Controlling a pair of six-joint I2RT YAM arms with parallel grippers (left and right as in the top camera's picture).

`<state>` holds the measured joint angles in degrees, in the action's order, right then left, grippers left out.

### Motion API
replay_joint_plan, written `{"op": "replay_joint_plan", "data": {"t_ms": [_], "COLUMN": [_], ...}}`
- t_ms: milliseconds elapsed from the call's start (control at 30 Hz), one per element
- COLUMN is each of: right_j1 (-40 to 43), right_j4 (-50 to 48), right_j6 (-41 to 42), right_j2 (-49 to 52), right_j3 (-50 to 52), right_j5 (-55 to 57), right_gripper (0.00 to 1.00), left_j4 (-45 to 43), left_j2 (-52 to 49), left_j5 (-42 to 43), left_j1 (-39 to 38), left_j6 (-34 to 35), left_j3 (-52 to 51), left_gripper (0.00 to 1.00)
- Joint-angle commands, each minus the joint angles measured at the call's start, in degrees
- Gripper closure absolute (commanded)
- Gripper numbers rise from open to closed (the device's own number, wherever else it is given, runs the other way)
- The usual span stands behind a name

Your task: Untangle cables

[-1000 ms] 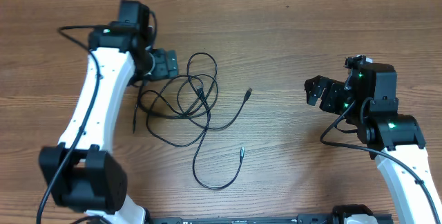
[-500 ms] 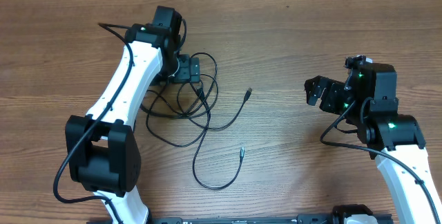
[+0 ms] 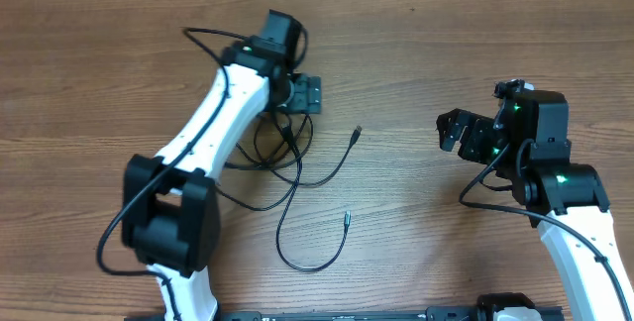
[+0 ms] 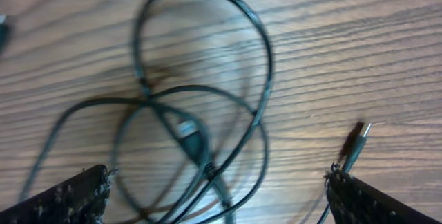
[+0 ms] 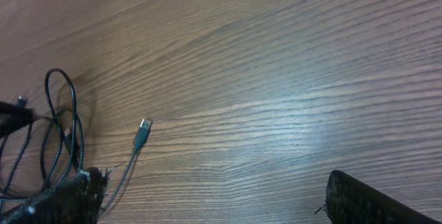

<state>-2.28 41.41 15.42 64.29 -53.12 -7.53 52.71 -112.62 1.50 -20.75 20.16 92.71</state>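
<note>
I will move my left gripper to the far loop's side (image 4: 270, 63) next and lower it there, because that side runs clear of crossings below, outward and toward the right in the wrist view.
The thin black cables (image 3: 280, 153) lie in a tangled heap of loops left of the table's middle. One plug end (image 3: 358, 133) points right and another plug end (image 3: 347, 219) lies nearer the front. My left gripper (image 3: 305, 94) is open and empty, hovering over the far loop of the tangle. In the left wrist view the loops (image 4: 200, 106) and a connector (image 4: 190, 131) lie between the open fingers (image 4: 69, 200), with a plug (image 4: 359, 137) near the right finger. My right gripper (image 3: 454, 131) is open and empty, well right of the cables. The right wrist view shows a plug (image 5: 143, 133).
The wooden table (image 3: 446, 44) bears only the cables. The left arm's white links (image 3: 213, 128) reach over the tangle's left side. The thicker arm wire (image 3: 213, 39) arcs behind the left wrist.
My left gripper has swung rightward along the far side of the tangle, staying open. The cables and the right arm have not visibly moved.
</note>
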Motion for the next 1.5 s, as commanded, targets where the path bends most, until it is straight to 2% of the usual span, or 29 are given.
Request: {"op": "replay_joint_plan", "data": {"t_ms": [0,200,400,667,1133,1467], "right_j1": [0.1,0.1,0.1,0.1,0.1,0.1], "right_j4": [0.3,0.6,0.8,0.7,0.8,0.7], "right_j6": [0.5,0.4,0.4,0.4,0.5,0.4], "right_j2": [0.8,1.7,2.1,3.4,3.9,3.9], "right_j3": [0.3,0.3,0.3,0.3,0.3,0.3], "right_j5": [-0.3,-0.3,-0.3,-0.3,-0.3,-0.3], "right_gripper": [0.00,0.00,0.00,0.00,0.00,0.00], "left_j4": [-2.5,-8.2,-13.7,-14.8,-17.9,-21.8], "left_j2": [-4.0,-7.7,-8.0,-8.0,-8.0,-8.0], "left_j5": [-0.9,-5.4,-5.5,-10.8,-11.0,-10.9], "left_j1": [-2.6,-4.8,-4.8,-5.2,-5.2,-5.2], "left_j6": [3.3,7.2,7.8,7.7,7.7,7.8], "left_j3": [1.1,1.1,1.1,1.1,0.4,-4.3], "left_gripper": [0.00,0.00,0.00,0.00,0.03,0.03]}}
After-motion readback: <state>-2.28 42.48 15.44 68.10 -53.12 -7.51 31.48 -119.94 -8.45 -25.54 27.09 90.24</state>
